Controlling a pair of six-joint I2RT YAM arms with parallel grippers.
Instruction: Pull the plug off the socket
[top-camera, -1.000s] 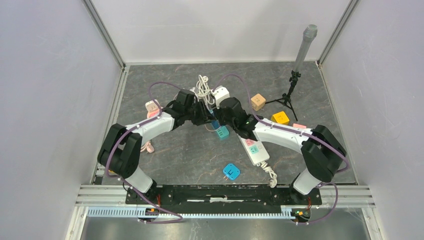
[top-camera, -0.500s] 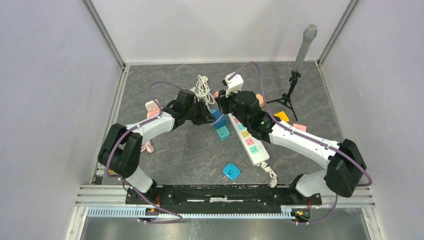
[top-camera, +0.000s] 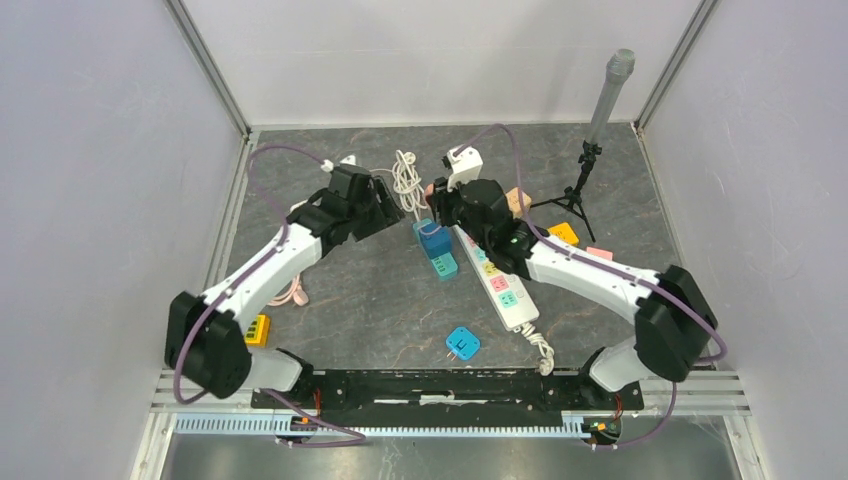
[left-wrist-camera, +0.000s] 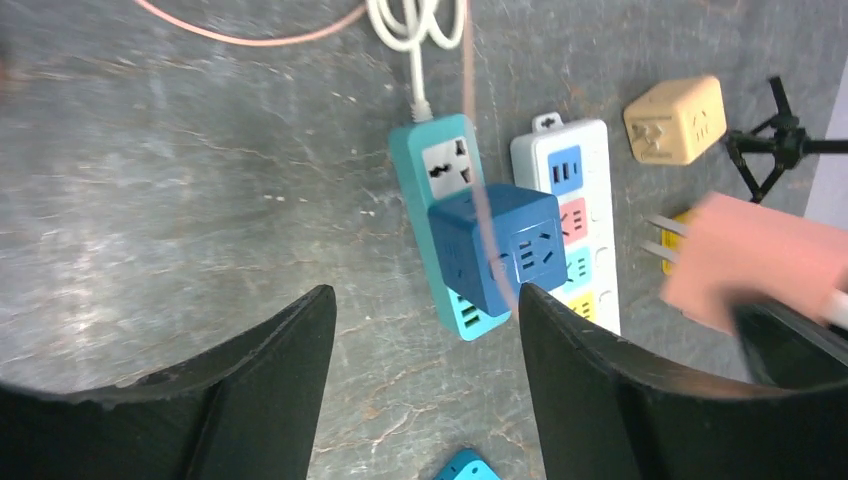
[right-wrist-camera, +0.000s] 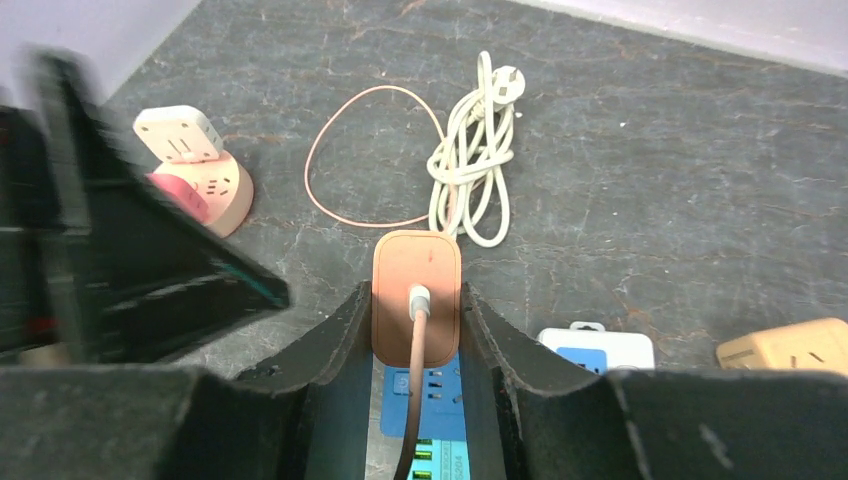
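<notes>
My right gripper lowers outward onto the table beyond the white power strip next, since the salmon-pink plug's pins are free of the socket (top-camera: 433, 240).
My right gripper (right-wrist-camera: 417, 292) is shut on the salmon-pink plug (right-wrist-camera: 417, 262), whose pink cable hangs down between the fingers. The plug is held clear above the dark blue cube socket (right-wrist-camera: 420, 395), its prongs free in the left wrist view (left-wrist-camera: 760, 265). That blue cube socket (top-camera: 433, 240) sits plugged on a teal power strip (top-camera: 443, 264) at the table's middle. My left gripper (left-wrist-camera: 425, 295) is open and empty, drawn back left of the cube (left-wrist-camera: 497, 250), not touching it. From above, the left gripper (top-camera: 385, 212) and the right gripper (top-camera: 440, 200) flank the cube.
A white power strip (top-camera: 503, 288) lies right of the teal one. A coiled white cable (top-camera: 405, 180) lies behind. A tan cube (top-camera: 516, 203), a yellow cube (top-camera: 562, 235) and a small tripod (top-camera: 578, 190) stand to the right. A light blue adapter (top-camera: 462, 343) lies near the front.
My left gripper has let go of the blue cube socket, opened and pulled back to the left. The right gripper has lifted away with the pink plug, which is off the cube.
</notes>
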